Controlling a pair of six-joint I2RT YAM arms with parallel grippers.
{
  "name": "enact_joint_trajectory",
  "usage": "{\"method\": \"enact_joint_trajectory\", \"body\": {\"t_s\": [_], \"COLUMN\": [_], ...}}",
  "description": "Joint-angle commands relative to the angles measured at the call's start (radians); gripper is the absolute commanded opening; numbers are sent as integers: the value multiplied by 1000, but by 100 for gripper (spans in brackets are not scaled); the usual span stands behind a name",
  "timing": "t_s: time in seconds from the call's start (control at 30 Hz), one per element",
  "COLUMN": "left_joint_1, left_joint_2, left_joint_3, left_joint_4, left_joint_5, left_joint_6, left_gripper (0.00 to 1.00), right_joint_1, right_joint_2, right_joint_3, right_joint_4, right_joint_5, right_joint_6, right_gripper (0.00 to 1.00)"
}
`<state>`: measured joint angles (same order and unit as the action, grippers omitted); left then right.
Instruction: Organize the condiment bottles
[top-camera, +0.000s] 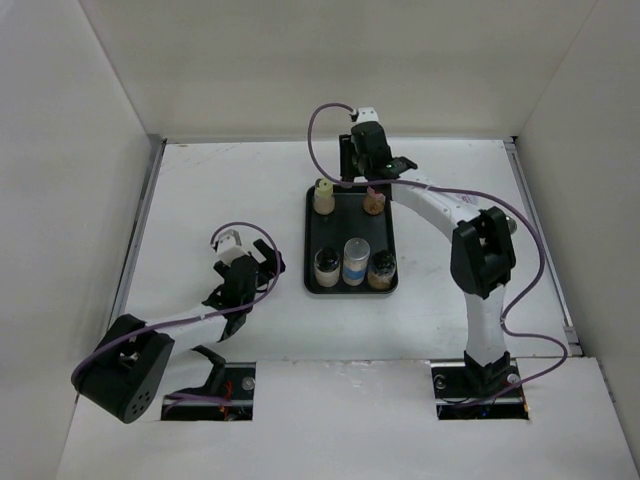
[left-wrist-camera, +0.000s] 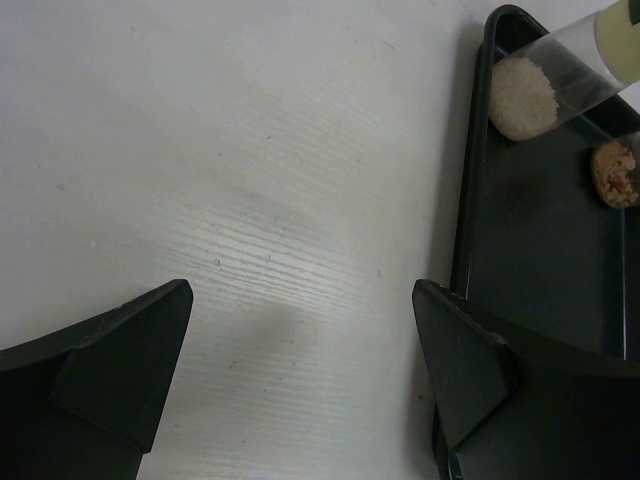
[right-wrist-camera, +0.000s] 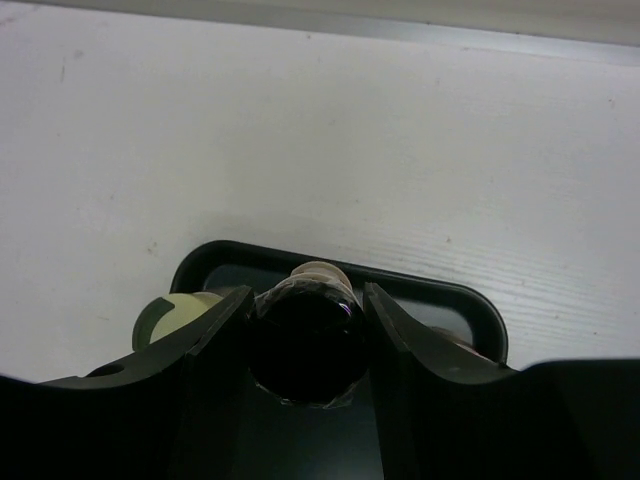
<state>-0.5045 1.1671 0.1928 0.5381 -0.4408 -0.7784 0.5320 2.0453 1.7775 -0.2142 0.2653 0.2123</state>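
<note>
My right gripper lowers the black-capped bottle into the gap between the yellow-capped and pink-capped bottles next, then lets go of it there.
A flat black tray (top-camera: 345, 225) holds five condiment bottles. A yellow-capped one (top-camera: 323, 195) and a pink-capped one (top-camera: 373, 200) stand at the back. Two black-capped ones (top-camera: 326, 265) (top-camera: 381, 268) flank a taller silver-capped, blue-white one (top-camera: 356, 260) in front. My right gripper (top-camera: 360, 178) is at the tray's far edge. In the right wrist view it (right-wrist-camera: 305, 290) is shut on another black-capped bottle (right-wrist-camera: 306, 345), above the tray's far rim (right-wrist-camera: 420, 285), with the yellow cap (right-wrist-camera: 165, 315) to its left. My left gripper (top-camera: 262, 258) (left-wrist-camera: 300, 290) is open and empty over the table, left of the tray (left-wrist-camera: 540, 260).
White walls enclose the table on three sides. In the left wrist view the yellow-capped bottle (left-wrist-camera: 525, 95) with pale contents and a brown-filled bottle (left-wrist-camera: 615, 172) stand at the tray's far end. The right arm (top-camera: 480, 250) reaches over the table right of the tray.
</note>
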Motion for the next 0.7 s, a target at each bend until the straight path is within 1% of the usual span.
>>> {"method": "enact_joint_trajectory", "body": {"t_s": [0.0,0.4,0.67], "left_joint_1": [4,5,5], "left_joint_2": [11,20,26], "left_joint_3": [-1,-1,-1], "left_joint_4": [54,59,66], "left_joint_5": [-1,1,5], "left_joint_6": [-1,-2,-2], "left_gripper": [94,94,94], "right_joint_1": [15,39,39], "right_joint_2": [7,67,98], "right_joint_3": [53,-9,-18], "right_joint_4": [29,35,29], "right_joint_5": [-23,-8,25], "right_joint_6": [-10,-31,-42], "right_gripper": [47,48,48]}}
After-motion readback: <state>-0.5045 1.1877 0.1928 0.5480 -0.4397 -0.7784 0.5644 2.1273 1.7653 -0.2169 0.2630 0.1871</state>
